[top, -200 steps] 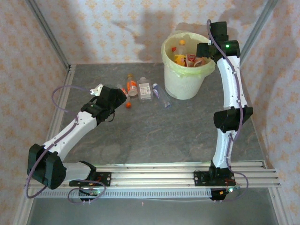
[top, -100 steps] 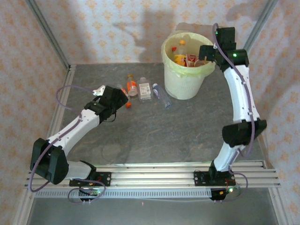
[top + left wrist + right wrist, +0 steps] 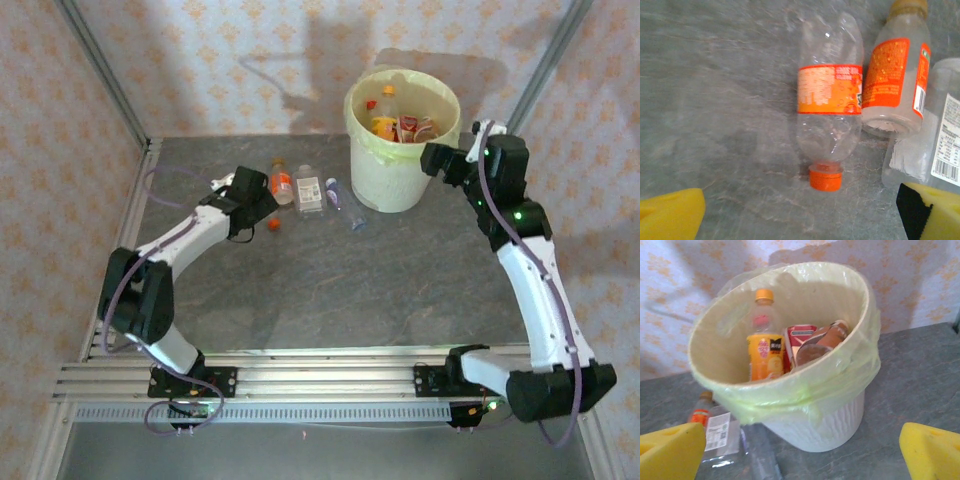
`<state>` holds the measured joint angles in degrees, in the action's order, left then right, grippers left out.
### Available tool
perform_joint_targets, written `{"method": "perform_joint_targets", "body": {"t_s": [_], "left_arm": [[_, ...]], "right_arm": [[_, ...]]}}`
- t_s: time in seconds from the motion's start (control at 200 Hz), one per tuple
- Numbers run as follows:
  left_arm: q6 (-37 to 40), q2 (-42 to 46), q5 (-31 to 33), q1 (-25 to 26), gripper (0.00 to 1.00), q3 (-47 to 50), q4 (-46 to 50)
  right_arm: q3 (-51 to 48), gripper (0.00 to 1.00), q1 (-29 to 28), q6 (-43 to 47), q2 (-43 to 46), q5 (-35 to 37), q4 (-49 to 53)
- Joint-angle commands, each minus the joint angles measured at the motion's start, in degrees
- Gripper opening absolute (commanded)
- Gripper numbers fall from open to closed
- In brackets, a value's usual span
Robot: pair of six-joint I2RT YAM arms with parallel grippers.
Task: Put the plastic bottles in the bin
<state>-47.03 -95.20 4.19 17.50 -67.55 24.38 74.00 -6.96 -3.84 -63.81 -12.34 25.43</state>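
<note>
The clear shoulder (image 3: pixel 828 144) between the orange cap and label has bare table on both sides, which leaves room for the open fingers of my left gripper. I will lower my left gripper onto it next.
Several plastic bottles lie on the grey table left of the bin (image 3: pixel 395 185). One is clear with an orange label and orange cap (image 3: pixel 829 110), one has an orange label (image 3: pixel 895 75), one a white label (image 3: pixel 946 145). My left gripper (image 3: pixel 802 220) hovers open just short of the orange cap, its yellow pads (image 3: pixel 670 215) wide apart. My right gripper (image 3: pixel 800 455) stands open and empty beside the bin (image 3: pixel 825 425), facing its wall. Inside the bin stand an orange bottle (image 3: pixel 765 347) and others.
The bin's yellow-green bag (image 3: pixel 790 380) folds over the rim. A clear blue-capped bottle (image 3: pixel 343 203) lies nearest the bin. Patterned walls close the back and sides, with metal posts at the corners. Bare grey table lies between the arms.
My right gripper has come away from above the bin's rim, to its right side, opening wider. My left arm has stretched out and its gripper has moved closer to the lying bottles.
</note>
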Motion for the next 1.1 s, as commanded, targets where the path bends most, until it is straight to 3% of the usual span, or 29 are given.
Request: {"method": "perform_joint_targets", "body": {"t_s": [0.0, 0.415, 0.731, 0.891, 1.096], "left_arm": [[6.17, -4.89, -6.19, -0.12, 1.0, -3.7, -3.93], [10.01, -18.51, -6.71, -0.89, 0.94, -11.05, -3.09], [9.14, -21.48, -5.46, -1.28, 0.9, -10.33, -2.94], [9.85, -22.43, -6.96, -2.0, 0.82, -10.31, -3.38], [9.74, -22.77, -6.43, -2.01, 0.63, -11.03, -1.04]], "right_arm": [[-3.34, 0.99, 0.11, -1.97, 4.17, -2.29, -4.75], [-4.41, 0.99, 0.11, 0.94, 5.74, 3.1, -0.65], [-2.98, 0.99, 0.11, 1.06, 5.73, 3.96, 0.23], [-3.35, 0.99, 0.12, 0.76, 5.81, 4.07, 0.34], [-4.02, 0.99, 0.11, 0.47, 5.8, 4.43, -0.23]]}}
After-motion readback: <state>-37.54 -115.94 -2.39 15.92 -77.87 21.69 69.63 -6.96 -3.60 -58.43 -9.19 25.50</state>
